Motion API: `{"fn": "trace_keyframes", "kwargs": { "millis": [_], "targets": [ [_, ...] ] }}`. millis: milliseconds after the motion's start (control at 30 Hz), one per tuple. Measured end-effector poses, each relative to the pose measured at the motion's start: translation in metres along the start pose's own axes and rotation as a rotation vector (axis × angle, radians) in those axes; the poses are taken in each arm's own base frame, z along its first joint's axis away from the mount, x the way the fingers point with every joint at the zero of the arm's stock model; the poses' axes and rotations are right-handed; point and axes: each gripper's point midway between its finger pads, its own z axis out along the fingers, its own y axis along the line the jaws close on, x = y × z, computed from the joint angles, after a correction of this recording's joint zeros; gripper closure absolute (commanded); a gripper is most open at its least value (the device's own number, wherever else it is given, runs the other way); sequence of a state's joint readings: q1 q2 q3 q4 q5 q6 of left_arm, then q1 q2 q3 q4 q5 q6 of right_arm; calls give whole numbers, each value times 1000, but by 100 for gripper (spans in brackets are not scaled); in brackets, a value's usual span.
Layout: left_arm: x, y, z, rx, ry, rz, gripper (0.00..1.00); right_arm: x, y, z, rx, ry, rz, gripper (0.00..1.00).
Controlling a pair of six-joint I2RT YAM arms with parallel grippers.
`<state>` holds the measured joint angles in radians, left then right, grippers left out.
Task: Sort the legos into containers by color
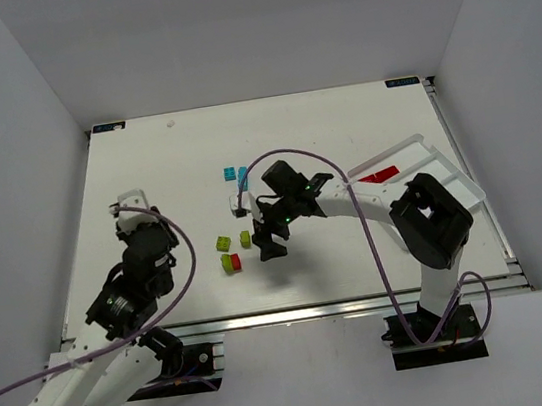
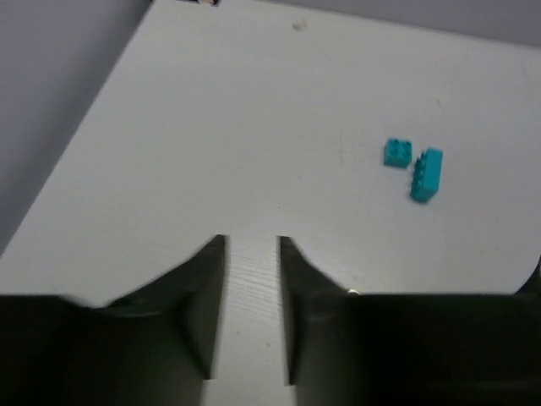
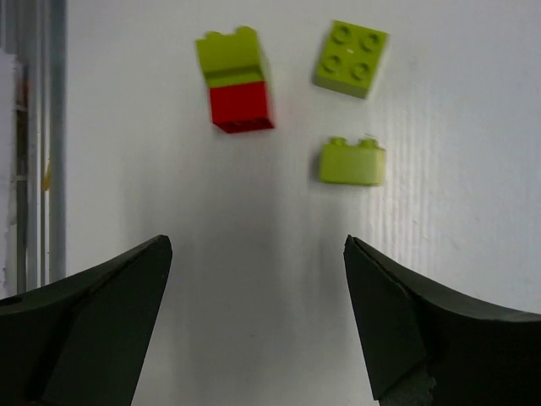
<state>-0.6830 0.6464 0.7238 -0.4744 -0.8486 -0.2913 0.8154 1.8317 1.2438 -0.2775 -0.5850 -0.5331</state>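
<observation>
The right gripper goes left in the top view next and lowers onto the red brick point(image 1: 236, 262) point(image 3: 242, 107) joined to the lime brick, since that brick end faces its fingers.
Two lime green bricks point(image 1: 223, 242) point(image 1: 245, 238) and a lime brick stuck on a red one point(image 1: 229, 262) lie at mid table. In the right wrist view they are the square lime brick point(image 3: 351, 59), the small lime brick point(image 3: 352, 161) and the lime-on-red pair point(image 3: 237, 85). My right gripper point(image 1: 267, 246) point(image 3: 258, 254) is wide open and empty, just right of them. Two cyan bricks point(image 1: 230, 174) point(image 1: 243, 177) lie farther back and also show in the left wrist view point(image 2: 398, 152) point(image 2: 427, 174). My left gripper point(image 1: 133, 210) point(image 2: 252, 245) is empty, its jaws a narrow gap apart.
The white tray point(image 1: 448, 170) stands at the right side under the right arm, with a red piece point(image 1: 380, 175) in one compartment. A purple cable point(image 1: 284, 154) arcs over the table near the cyan bricks. The small pale piece point(image 1: 233, 205) beside it is part of the right arm's wrist.
</observation>
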Motion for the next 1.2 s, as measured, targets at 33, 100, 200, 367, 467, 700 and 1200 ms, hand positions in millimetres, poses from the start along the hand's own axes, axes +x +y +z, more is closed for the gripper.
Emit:
{"fn": "trace_keyframes", "kwargs": {
  "millis": [33, 100, 200, 367, 467, 700, 1200],
  "targets": [
    [-7, 9, -4, -24, -28, -36, 42, -1, 7, 4, -24, -4, -25, 11],
    [-18, 25, -14, -62, -81, -104, 27, -5, 18, 9, -62, -11, -71, 11],
    [-32, 45, -26, -95, -152, -197, 20, -10, 30, 16, -116, -31, -138, 11],
    [-35, 52, -31, -102, -182, -234, 17, -16, 39, 29, -136, -52, -252, 11],
    [-31, 47, -27, -98, -163, -206, 16, -16, 38, 42, -119, -47, -282, 11],
    [-24, 32, -20, -52, -123, -143, 16, 0, 32, 75, -57, 36, -257, 11],
    [-26, 26, -20, -16, -128, -135, 16, -12, 10, 88, 68, 52, -205, 36]
  ]
}}
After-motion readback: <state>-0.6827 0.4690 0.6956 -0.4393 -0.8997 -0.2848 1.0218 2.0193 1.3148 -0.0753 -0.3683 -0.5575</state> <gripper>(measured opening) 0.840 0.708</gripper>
